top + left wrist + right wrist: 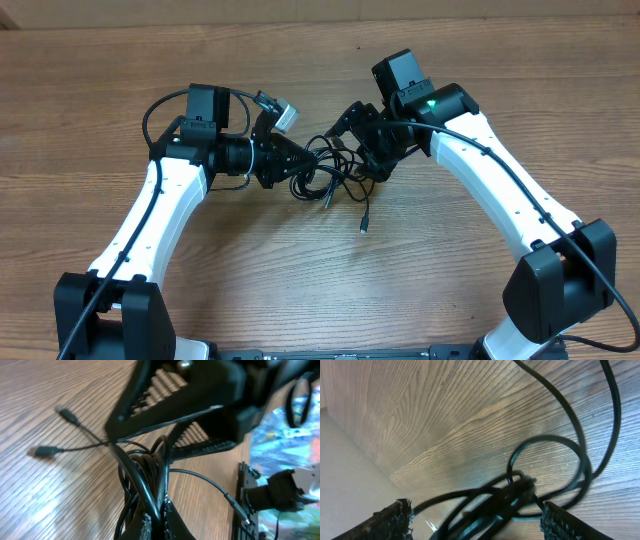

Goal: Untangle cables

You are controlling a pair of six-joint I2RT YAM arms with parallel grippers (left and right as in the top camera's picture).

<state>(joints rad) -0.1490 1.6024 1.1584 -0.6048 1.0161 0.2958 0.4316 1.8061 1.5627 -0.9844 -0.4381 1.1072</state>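
I will next use my right gripper to pull the bunched cables to the right in the overhead view, while my left gripper moves away to the left and leaves no cable on the clear table there.
A tangle of black cables (pixel 328 172) hangs above the wooden table between my two arms. One plug end (pixel 364 226) trails toward the front. My left gripper (pixel 292 160) is shut on a strand of the tangle; the left wrist view shows the cable (pixel 150 485) pinched between the fingers (pixel 159 527), with two plugs (pixel 45 451) hanging above the wood beyond. My right gripper (pixel 372 140) is open at the tangle's right side. In the right wrist view its fingers (pixel 475 522) stand wide apart with blurred cable loops (pixel 545 475) between and beyond them.
The wooden table (pixel 450 280) lies below the tangle. The right gripper's fingers (pixel 200 415) loom large in the left wrist view above the cables. A table edge with cluttered surroundings (pixel 280 460) shows at the right of that view.
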